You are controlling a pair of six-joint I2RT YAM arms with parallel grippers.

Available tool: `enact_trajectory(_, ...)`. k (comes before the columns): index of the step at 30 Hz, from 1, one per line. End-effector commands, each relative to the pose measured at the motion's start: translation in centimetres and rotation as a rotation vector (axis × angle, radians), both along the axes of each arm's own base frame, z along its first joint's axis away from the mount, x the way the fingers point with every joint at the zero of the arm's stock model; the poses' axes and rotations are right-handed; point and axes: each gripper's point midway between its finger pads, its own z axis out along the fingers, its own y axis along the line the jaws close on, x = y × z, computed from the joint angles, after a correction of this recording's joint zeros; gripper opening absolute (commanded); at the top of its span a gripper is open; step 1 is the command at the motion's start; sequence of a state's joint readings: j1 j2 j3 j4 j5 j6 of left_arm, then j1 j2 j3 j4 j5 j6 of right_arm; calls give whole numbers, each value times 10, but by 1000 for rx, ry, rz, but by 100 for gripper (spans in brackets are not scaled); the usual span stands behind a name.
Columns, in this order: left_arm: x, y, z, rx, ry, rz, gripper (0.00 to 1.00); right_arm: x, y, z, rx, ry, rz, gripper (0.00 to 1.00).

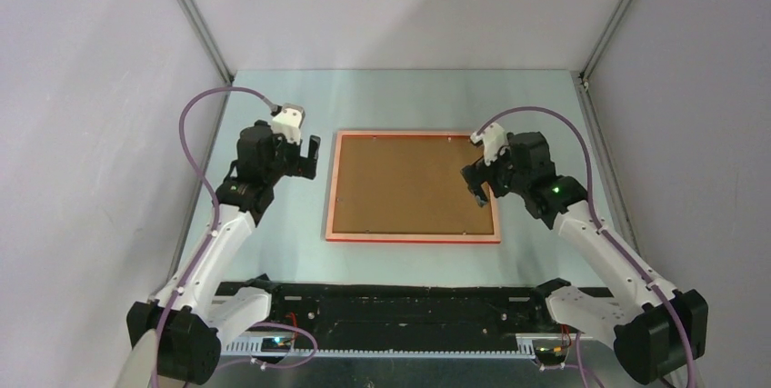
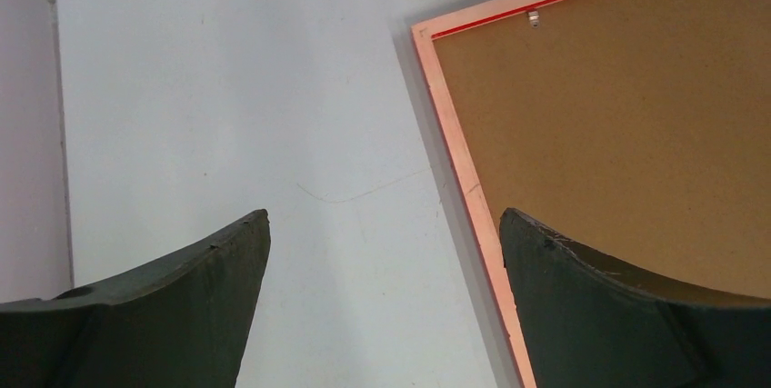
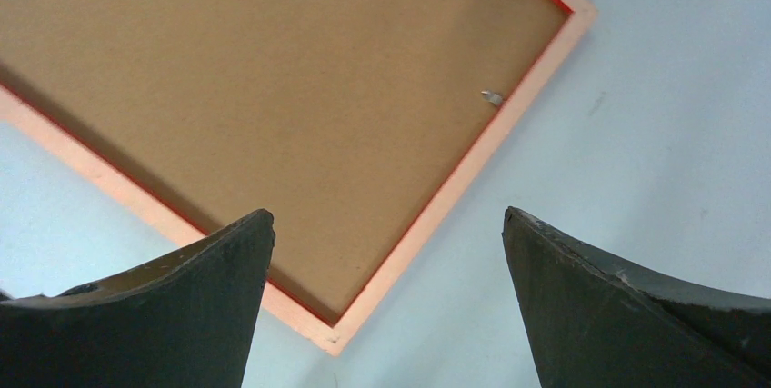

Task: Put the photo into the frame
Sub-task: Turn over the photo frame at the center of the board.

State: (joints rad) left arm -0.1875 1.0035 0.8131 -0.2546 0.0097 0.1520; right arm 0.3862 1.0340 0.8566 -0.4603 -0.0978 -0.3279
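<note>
The frame's near edge (image 1: 429, 238) (image 3: 136, 199) lies below and back of my right gripper, at an angle to its fingers. Next, the gripper turns while lowering back astride it.
The frame (image 1: 335, 190) lies face down in the middle of the table, its pale back edges up, with the brown backing board (image 1: 414, 184) lying inside it. The photo is not in view. My left gripper (image 1: 307, 159) is open and empty above the table just left of the frame's left edge (image 2: 459, 170). My right gripper (image 1: 480, 190) is open and empty above the frame's right side, near the middle of its length (image 3: 338, 338). Small metal tabs (image 2: 533, 18) (image 3: 492, 97) stick out from the frame's inner edge over the board.
Pale walls close the table on three sides. A black rail (image 1: 400, 308) with the arm bases runs along the near edge. Bare table (image 1: 400, 97) lies behind the frame and at its sides.
</note>
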Motion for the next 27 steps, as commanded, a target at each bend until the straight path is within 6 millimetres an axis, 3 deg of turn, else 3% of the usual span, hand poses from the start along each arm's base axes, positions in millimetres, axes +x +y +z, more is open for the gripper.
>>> enact_trajectory(1, 1, -13, 16, -10, -73, -85, 100, -18, 21, -13, -21, 56, 129, 99)
enact_trajectory(8, -16, -32, -5, 21, 8, -215, 100, -53, 55, -51, -79, 212, 333, 98)
enact_trajectory(17, -28, -31, -28, 85, 97, -249, 99, -93, 97, -89, -224, 312, 548, 88)
enact_trajectory(22, -31, -31, -28, 84, 100, -248, 99, -101, 112, -99, -259, 370, 603, 83)
enact_trajectory(27, -34, -30, -30, 85, 104, -247, 99, -96, 121, -111, -319, 394, 604, 79)
